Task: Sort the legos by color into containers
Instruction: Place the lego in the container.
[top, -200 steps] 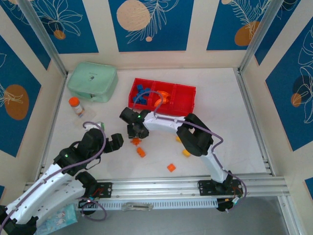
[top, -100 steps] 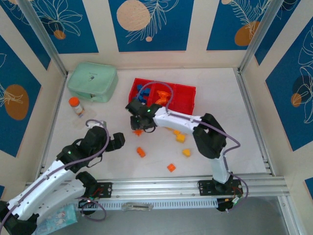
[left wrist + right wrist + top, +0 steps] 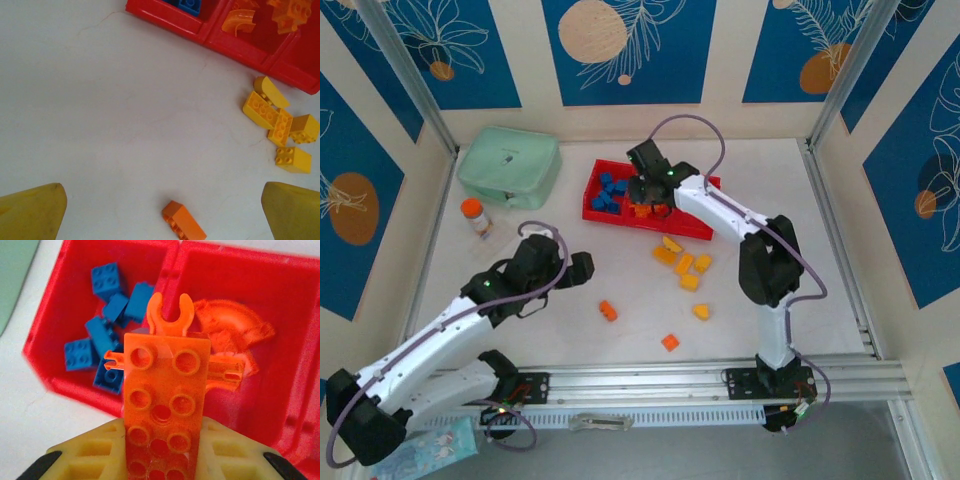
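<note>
The plate [image 3: 162, 405] and the arches are both orange, so my right gripper will next move down and away from the blue legos, over the orange arches, and release the plate there.
My right gripper [image 3: 642, 195] hangs over the red tray [image 3: 705, 226], shut on a long orange lego plate [image 3: 162, 405] with clip arms; its yellow fingers [image 3: 95, 455] press both sides. Below it, blue legos [image 3: 107, 335] fill the tray's left compartment and orange arches [image 3: 235, 332] lie in the middle one. Several yellow legos [image 3: 682, 264] lie on the table in front of the tray. Two orange blocks sit nearer, one [image 3: 608, 310] to the left and one [image 3: 670, 342] to the right. My left gripper [image 3: 582, 268] is open above the table, the left orange block [image 3: 183, 228] lying on the table below.
A mint-green rounded box [image 3: 508, 166] stands at the back left, with an orange-capped small bottle [image 3: 474, 216] in front of it. Patterned walls with metal posts enclose the white table [image 3: 770, 270]. An aluminium rail [image 3: 720, 380] runs along the near edge.
My right gripper carried the orange plate from the table's middle back over the tray. My left arm reached forward and right, toward the orange block.
</note>
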